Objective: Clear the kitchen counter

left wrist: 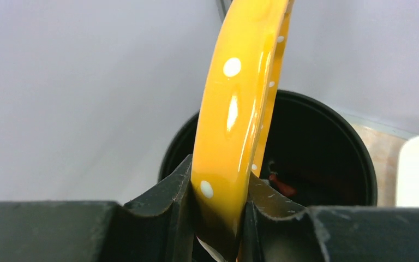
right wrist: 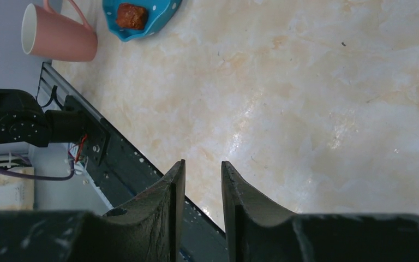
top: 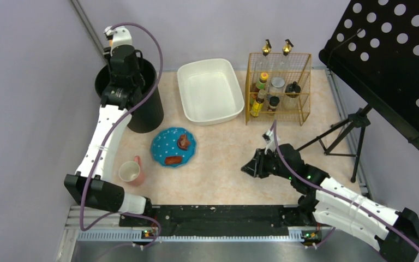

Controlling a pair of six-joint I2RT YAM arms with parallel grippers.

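I will carry the yellow dish with my left gripper down and to its right in the top view to the empty white basin [top: 216, 85]. Then I will lower the dish and let go of it.
The kitchen counter [top: 223, 174] is pale marbled beige. My left gripper [left wrist: 218, 202] is shut on the rim of a yellow dish with white dots [left wrist: 234, 109] and holds it on edge above the open black bin [left wrist: 327, 164]. In the top view the left gripper [top: 124, 65] is over the bin [top: 144, 112] and hides the dish. My right gripper [top: 249, 166] hovers low over the middle of the counter, its jaws a little apart and empty; it also shows in the right wrist view [right wrist: 203, 166]. A blue dotted plate [top: 173, 146] holding food bits and a pink mug [top: 131, 172] stand on the counter.
A white basin [top: 210, 90] sits at the back centre. A yellow wire rack [top: 278, 87] with several bottles stands to its right. A tripod [top: 343, 136] carrying a black perforated board [top: 393, 60] stands at the right edge. Something red [left wrist: 281, 186] lies inside the bin.
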